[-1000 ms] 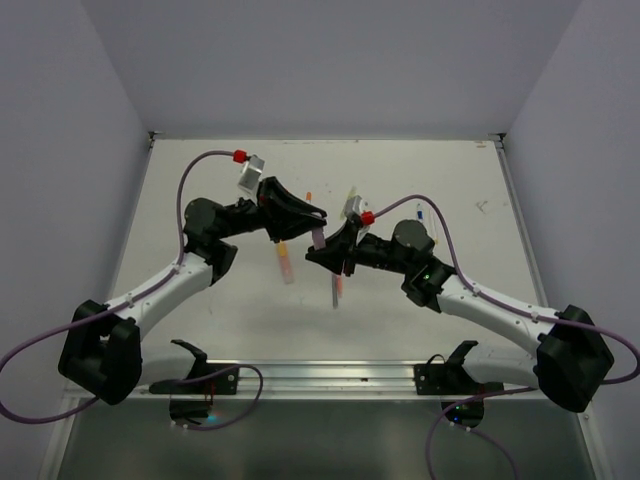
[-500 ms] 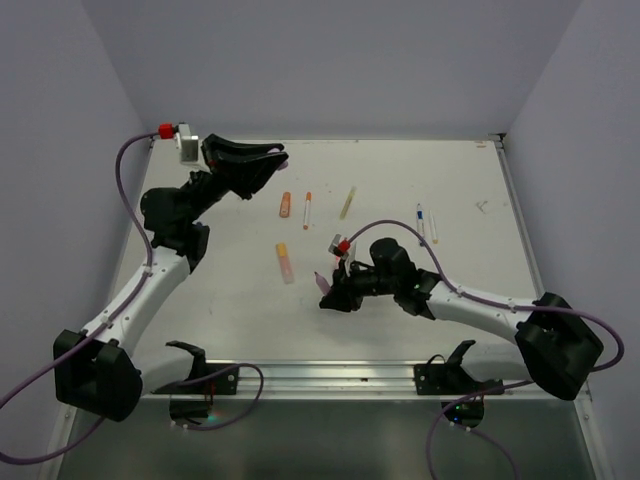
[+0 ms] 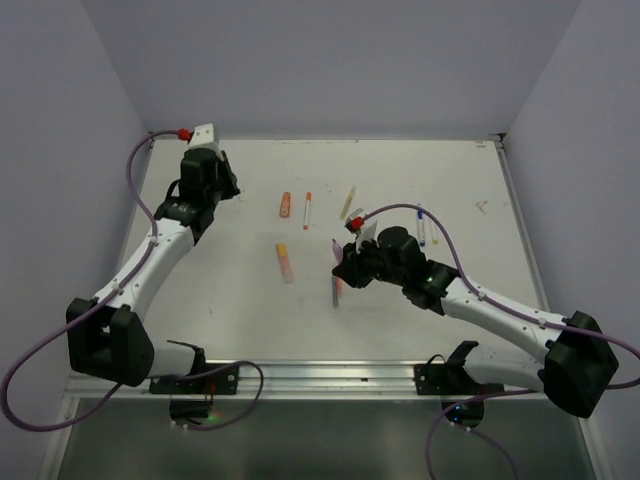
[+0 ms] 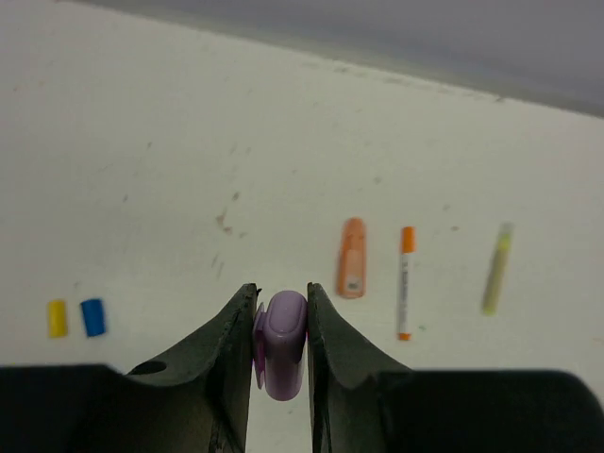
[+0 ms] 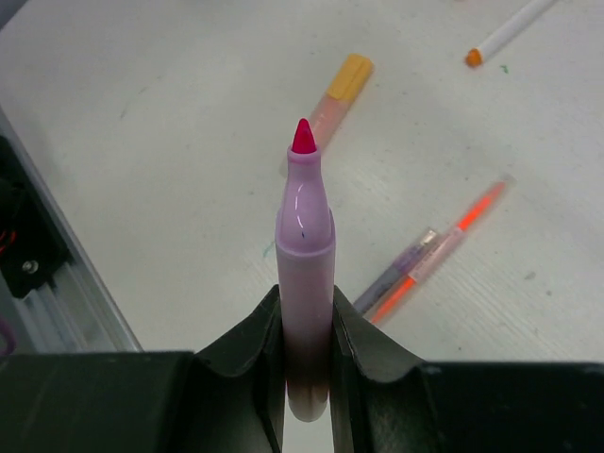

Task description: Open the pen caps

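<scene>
The loose caps lie together there, so my left gripper should next bring the lilac cap down toward the blue cap, onto the clear spot beside it.
My left gripper (image 4: 281,304) is shut on a lilac cap (image 4: 281,344), held above the table's far left part (image 3: 226,185). A loose yellow cap (image 4: 58,318) and a blue cap (image 4: 92,316) lie on the table to its left. My right gripper (image 5: 306,300) is shut on the lilac pen (image 5: 304,245), whose red tip is bare and points away. In the top view this gripper (image 3: 345,263) is over the table's middle. An orange highlighter (image 4: 351,270), an orange-capped white pen (image 4: 406,281) and a yellow pen (image 4: 496,268) lie to the right of the left gripper.
A yellow-capped pink highlighter (image 3: 285,262) lies left of the right gripper. A lilac pen and an orange pen lie together (image 5: 425,260) below it. Two slim pens (image 3: 422,225) lie further right. The enclosure walls ring the table (image 3: 480,180).
The two grippers, close together at the middle one second ago, have pulled apart. The left arm swung to the back left with the lilac cap. The right gripper kept the uncapped pen.
</scene>
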`<state>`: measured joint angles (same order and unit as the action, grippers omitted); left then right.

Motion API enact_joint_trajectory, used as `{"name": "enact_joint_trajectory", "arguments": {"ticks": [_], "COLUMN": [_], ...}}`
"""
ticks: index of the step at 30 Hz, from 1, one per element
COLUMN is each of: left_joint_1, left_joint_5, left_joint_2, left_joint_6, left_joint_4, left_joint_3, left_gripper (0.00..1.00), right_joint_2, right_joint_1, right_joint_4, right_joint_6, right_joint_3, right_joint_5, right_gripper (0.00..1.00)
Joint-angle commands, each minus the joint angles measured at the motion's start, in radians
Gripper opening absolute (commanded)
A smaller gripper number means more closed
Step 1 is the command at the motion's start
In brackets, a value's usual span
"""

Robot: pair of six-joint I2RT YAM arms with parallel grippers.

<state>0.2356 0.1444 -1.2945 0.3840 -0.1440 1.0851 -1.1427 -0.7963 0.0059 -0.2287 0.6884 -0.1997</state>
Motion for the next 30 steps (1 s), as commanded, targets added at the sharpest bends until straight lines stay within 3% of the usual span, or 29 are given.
{"name": "enact_joint_trajectory", "arguments": {"ticks": [1,15,30], "left_joint_1": [-0.035,-0.145,-0.17], "left_joint_5": [0.224,0.251,0.284], "left_joint_2": [-0.097,-0.515,-0.689], "left_joint_6": [-0.048,-0.02,-0.043], "left_joint_4": [-0.267,-0.318,-0.319], "left_joint_3": [0.064,0.231,0.297], "left_gripper": [0.03,0.15,0.28], "right_joint_2": [0.015,0.018,-0.002], "right_joint_1": [0.008,0.028,0.045], "right_joint_4": [-0.061,-0.061,-0.055], "right_joint_6": [-0.023,-0.023,-0.021], "right_joint_3": [0.031,0.003,-0.004], "right_joint_5": [0.134,0.166,0.172], "right_gripper": [0.0,0.0,0.0]}}
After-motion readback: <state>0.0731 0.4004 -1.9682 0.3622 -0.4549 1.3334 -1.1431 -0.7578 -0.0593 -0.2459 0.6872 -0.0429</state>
